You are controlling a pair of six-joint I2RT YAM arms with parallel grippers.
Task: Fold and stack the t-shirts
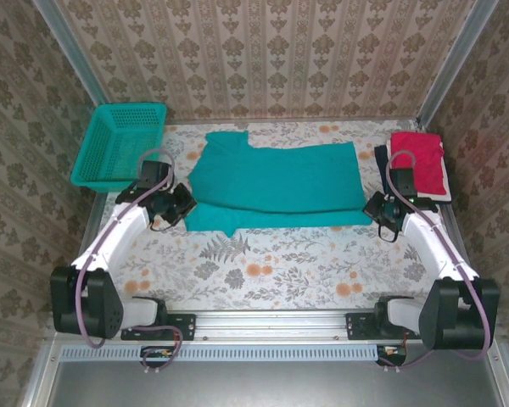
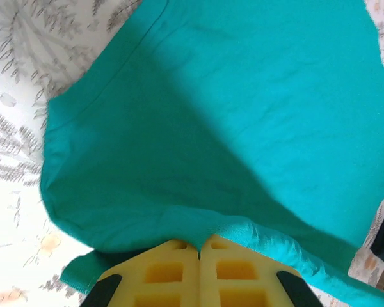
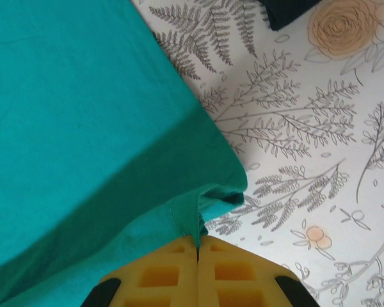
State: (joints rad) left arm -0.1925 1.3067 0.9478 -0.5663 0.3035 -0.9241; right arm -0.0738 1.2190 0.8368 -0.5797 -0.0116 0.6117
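I need to carry the shirt's pinched corner outward and down onto the flat teal-green cloth (image 1: 210, 185) next with my left gripper, because the shirt's near edge is only partly folded over.
A teal-green t-shirt (image 1: 276, 182) lies spread across the middle of the table, its near edge lifted and folded over. My left gripper (image 1: 184, 203) is shut on the shirt's near left corner; the yellow jaws pinch the teal-green cloth (image 2: 198, 240) in the left wrist view. My right gripper (image 1: 375, 206) is shut on the near right corner, with a fold of teal-green cloth (image 3: 195, 220) caught between its jaws. A folded red t-shirt (image 1: 420, 161) lies at the back right on top of a dark navy t-shirt (image 1: 380, 161), whose edge (image 3: 288, 11) shows in the right wrist view.
A teal plastic mesh basket (image 1: 119, 144) stands at the back left, partly off the table. The floral tablecloth (image 1: 263, 263) is bare in front of the shirt. Patterned walls close in the back and both sides.
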